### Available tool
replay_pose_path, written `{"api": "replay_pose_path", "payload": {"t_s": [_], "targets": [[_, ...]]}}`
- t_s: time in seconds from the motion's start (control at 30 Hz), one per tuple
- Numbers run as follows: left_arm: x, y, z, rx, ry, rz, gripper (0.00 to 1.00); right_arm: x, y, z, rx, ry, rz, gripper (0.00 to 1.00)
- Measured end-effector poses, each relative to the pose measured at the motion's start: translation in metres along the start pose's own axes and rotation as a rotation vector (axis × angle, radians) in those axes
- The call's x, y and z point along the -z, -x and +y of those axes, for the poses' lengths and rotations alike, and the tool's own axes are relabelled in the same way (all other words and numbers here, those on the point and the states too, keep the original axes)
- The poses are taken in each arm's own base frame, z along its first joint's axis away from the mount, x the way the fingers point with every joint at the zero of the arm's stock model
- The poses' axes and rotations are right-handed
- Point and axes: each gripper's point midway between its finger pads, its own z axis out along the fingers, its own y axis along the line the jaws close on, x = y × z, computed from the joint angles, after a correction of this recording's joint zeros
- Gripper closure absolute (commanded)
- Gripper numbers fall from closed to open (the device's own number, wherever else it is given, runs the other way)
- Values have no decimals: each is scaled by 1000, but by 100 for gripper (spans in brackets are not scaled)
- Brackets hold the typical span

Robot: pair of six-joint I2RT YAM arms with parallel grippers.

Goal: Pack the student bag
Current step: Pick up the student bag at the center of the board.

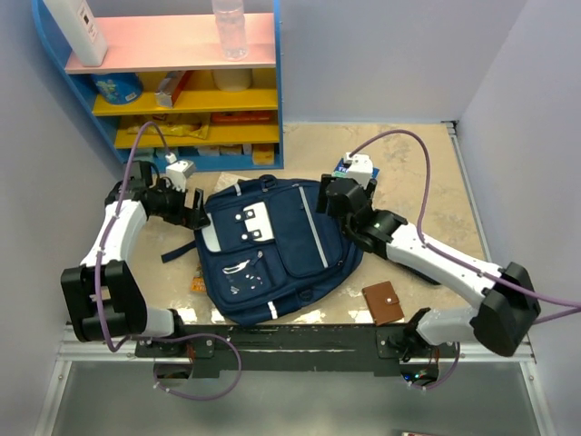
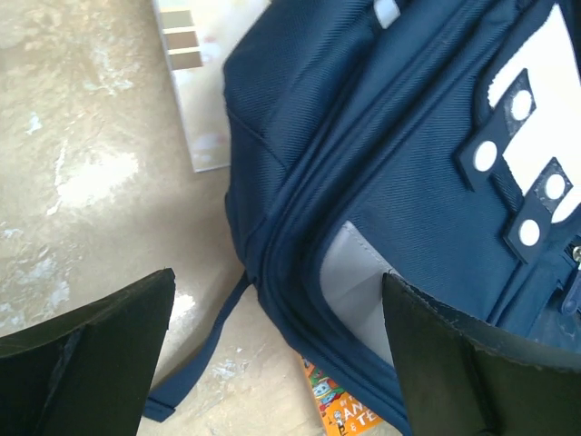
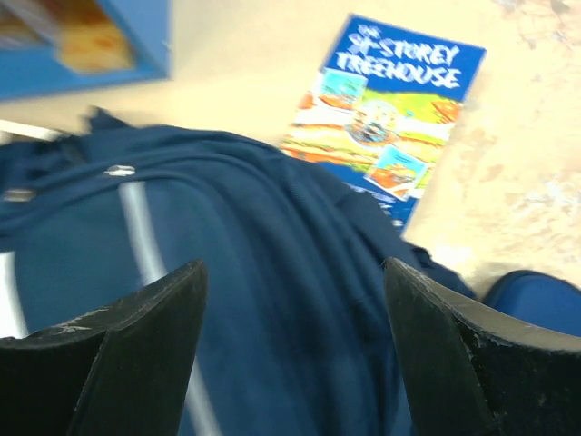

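My left gripper should next move gently down and toward the grey panel and close on the zip seam's fold, because the bag's zip seam already runs between its open fingers.
The student bag lies flat in the middle of the table, navy with grey stripes and a white buckle patch. My left gripper hangs open at the bag's left edge. In the left wrist view its jaws straddle the bag's side seam and a grey panel, holding nothing. My right gripper is open over the bag's upper right corner. In the right wrist view only navy fabric lies below the gap between its fingers, and nothing is gripped.
A blue Treehouse book lies beyond the bag's top right. An orange book pokes out under the bag's left side beside a loose strap. A brown wallet sits at front right. A blue shelf unit stands at the back left.
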Motion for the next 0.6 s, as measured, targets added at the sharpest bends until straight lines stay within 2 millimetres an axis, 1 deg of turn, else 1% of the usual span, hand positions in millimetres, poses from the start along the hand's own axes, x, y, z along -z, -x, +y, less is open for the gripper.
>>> {"api": "replay_pose_path", "payload": {"t_s": [0.13, 0.2, 0.3, 0.37, 0.4, 0.43, 0.47, 0.5, 0.53, 0.57, 0.6], "targets": [[-3, -7, -9, -6, -28, 16, 0, -30, -27, -23, 87, -61, 101, 17], [-6, -12, -14, -4, -42, 31, 0, -42, -36, -36, 99, -74, 147, 16], [-9, -16, -18, -6, -54, 44, 0, -49, -46, -52, 101, -68, 198, 17], [-12, -20, -20, -6, -62, 50, 1, -51, -53, -58, 92, -49, 227, 18], [-13, -21, -21, -6, -66, 53, 13, -51, -55, -59, 89, -39, 237, 20], [-16, -23, -23, 3, -76, 57, 21, -51, -58, -59, 80, -23, 246, 21], [-18, -24, -24, 3, -81, 59, 31, -51, -61, -58, 72, -5, 253, 22], [-20, -25, -26, 13, -93, 64, 56, -51, -64, -58, 63, 12, 259, 24], [-23, -25, -27, 23, -95, 68, 64, -50, -67, -56, 53, 32, 264, 25], [-26, -24, -26, 37, -94, 66, 70, -48, -70, -55, 42, 54, 270, 26], [-27, -22, -25, 46, -94, 58, 81, -46, -75, -54, 35, 69, 279, 32]]}}
